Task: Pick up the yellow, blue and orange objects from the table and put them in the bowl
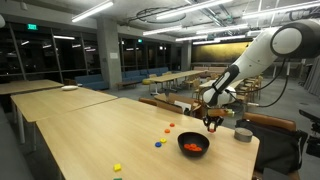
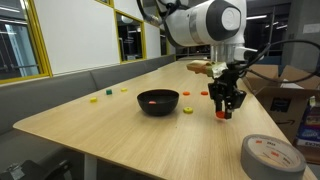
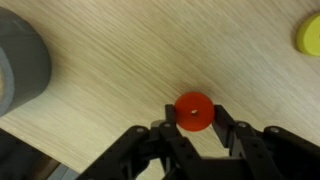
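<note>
My gripper holds the orange-red ring and next needs to raise it, move across over the black bowl (image 1: 192,146) and lower to release it inside, since other orange pieces already lie there.
In the wrist view an orange-red ring (image 3: 194,108) lies on the pale wood table (image 3: 120,60), and my gripper (image 3: 194,120) is shut on it, one finger at each side. In both exterior views the gripper (image 1: 210,122) (image 2: 224,108) stands low over the table beside the black bowl (image 1: 192,146) (image 2: 158,101), which holds orange pieces. The ring (image 2: 221,114) shows between the fingertips. A yellow piece (image 3: 308,35) lies close by. On the bowl's far side lie two orange pieces (image 1: 171,126), a yellow piece (image 1: 166,132) and a blue piece (image 1: 157,143).
A grey tape roll (image 2: 271,157) (image 3: 20,60) (image 1: 242,134) lies near the table's corner close to the gripper. Another yellow piece (image 1: 117,167) sits near the front edge. More tables and chairs stand behind.
</note>
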### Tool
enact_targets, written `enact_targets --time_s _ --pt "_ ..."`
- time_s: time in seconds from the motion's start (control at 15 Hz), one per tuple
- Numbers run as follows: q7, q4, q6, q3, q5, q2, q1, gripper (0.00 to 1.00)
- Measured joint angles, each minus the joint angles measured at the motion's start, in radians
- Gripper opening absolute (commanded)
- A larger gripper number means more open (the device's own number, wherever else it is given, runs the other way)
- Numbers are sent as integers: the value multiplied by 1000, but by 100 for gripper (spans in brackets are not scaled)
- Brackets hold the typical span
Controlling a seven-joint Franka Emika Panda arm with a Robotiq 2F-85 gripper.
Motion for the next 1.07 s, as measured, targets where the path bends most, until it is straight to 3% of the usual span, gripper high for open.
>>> enact_targets --time_s 0.47,0.8,1.07 --pt "84 -16 -63 46 -121 -164 133 23" --pt "22 -13 -122 164 -69 -208 168 23" --pt "-57 -13 -172 216 0 -204 176 22"
